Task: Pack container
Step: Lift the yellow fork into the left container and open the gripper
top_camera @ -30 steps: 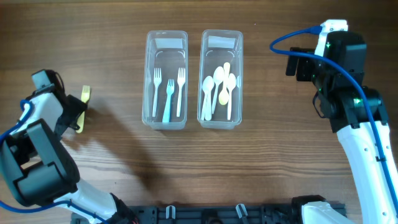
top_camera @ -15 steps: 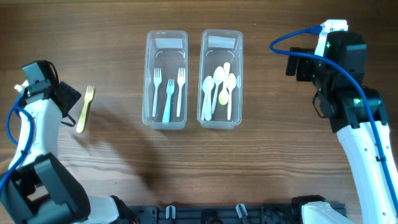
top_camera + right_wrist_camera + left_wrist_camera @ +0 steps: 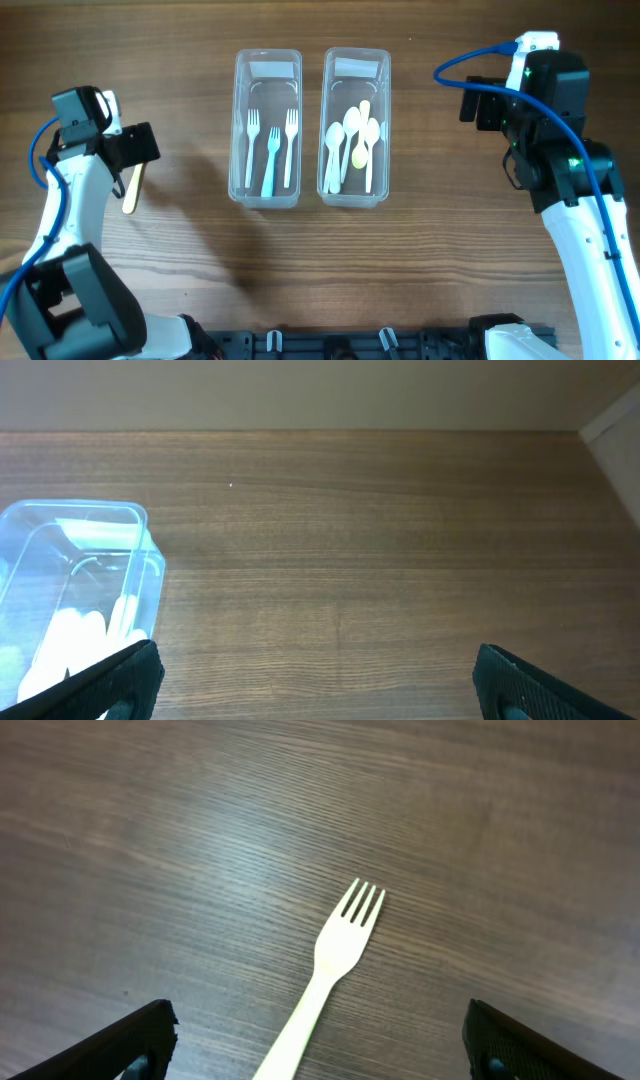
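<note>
The fork lies flat on the tabletop below the robot's left gripper, so the left gripper should lower its open fingers around the handle just behind the fork's head [image 3: 307, 1006].
A pale yellow plastic fork [image 3: 335, 955] lies flat on the wooden table, tines pointing away from the left wrist camera. My left gripper [image 3: 318, 1035] is open above it, a finger on each side and not touching. In the overhead view the left gripper [image 3: 133, 148] covers the fork's head and only the handle [image 3: 131, 192] shows. The left clear container [image 3: 238, 130] holds three forks [image 3: 270, 150]. The right clear container [image 3: 388, 130] holds several spoons [image 3: 352, 145]. My right gripper [image 3: 315, 680] is open and empty over bare table, right of the spoon container [image 3: 100, 525].
The two containers stand side by side at the table's back centre. The right arm [image 3: 545, 110] hangs over the back right. The arm bases sit along the front edge [image 3: 350, 345].
My left gripper has swung from the left of the yellow fork to over its head, staying open. The fork, containers and right arm have not moved.
</note>
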You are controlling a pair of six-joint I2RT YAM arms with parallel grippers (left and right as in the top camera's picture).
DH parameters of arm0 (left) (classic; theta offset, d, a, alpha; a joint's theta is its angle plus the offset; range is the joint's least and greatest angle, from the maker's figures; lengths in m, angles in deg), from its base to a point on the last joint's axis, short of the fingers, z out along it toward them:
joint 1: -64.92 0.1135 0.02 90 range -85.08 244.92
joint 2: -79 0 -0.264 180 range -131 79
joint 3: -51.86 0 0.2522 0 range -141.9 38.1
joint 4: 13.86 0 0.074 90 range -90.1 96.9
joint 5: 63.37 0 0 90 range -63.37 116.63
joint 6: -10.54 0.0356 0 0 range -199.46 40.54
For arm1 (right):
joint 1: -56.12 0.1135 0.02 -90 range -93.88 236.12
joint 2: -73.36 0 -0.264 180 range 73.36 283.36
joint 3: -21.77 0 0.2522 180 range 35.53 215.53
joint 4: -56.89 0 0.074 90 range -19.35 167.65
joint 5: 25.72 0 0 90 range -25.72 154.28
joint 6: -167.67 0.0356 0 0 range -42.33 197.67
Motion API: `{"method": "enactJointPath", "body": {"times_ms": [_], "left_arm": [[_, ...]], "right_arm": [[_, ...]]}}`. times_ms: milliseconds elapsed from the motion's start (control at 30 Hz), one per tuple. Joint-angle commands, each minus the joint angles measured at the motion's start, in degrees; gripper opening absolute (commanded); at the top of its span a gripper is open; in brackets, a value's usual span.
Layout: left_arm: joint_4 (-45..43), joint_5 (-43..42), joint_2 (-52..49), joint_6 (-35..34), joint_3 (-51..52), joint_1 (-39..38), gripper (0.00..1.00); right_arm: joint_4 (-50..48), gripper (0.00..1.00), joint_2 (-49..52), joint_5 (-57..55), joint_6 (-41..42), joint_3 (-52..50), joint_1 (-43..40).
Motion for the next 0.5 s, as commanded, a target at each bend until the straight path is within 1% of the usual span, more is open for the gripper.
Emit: {"method": "enactJointPath", "body": {"times_ms": [0,67,167,300,367,400,433,467], "left_arm": [[-0.11,-2.67,-5.18,6.54,0.13,-0.26,0.96],[-0.04,-3.89,-7.8,7.67,0.13,-0.26,0.96],[-0.02,-3.85,-11.58,7.65,0.13,-0.26,0.94],[-0.33,-3.8,-13.92,7.67,0.13,-0.2,0.92],[-0.33,-3.8,-14.1,7.65,0.13,-0.13,0.87],[-0.2,-3.78,-14.1,7.65,0.13,-0.09,0.82],[0.09,-3.78,-14.1,7.63,0.13,-0.09,0.77],[0.79,-3.76,-14.1,7.41,0.13,-0.11,0.69]], "right_arm": [[-0.11,1.0,0.33,-1.18,-0.5,0.55,-0.02],[-0.11,1.0,0.33,-1.18,-0.5,0.55,-0.02],[-0.11,1.0,0.33,-1.18,-0.52,0.55,-0.02],[-0.11,1.0,0.33,-1.18,-0.52,0.55,-0.02],[-0.11,1.0,0.33,-1.18,-0.5,0.55,-0.02],[-0.11,1.0,0.33,-1.18,-0.52,0.55,-0.02],[-0.11,1.0,0.33,-1.18,-0.52,0.55,-0.02],[-0.11,1.0,0.33,-1.18,-0.52,0.55,-0.02]]}}
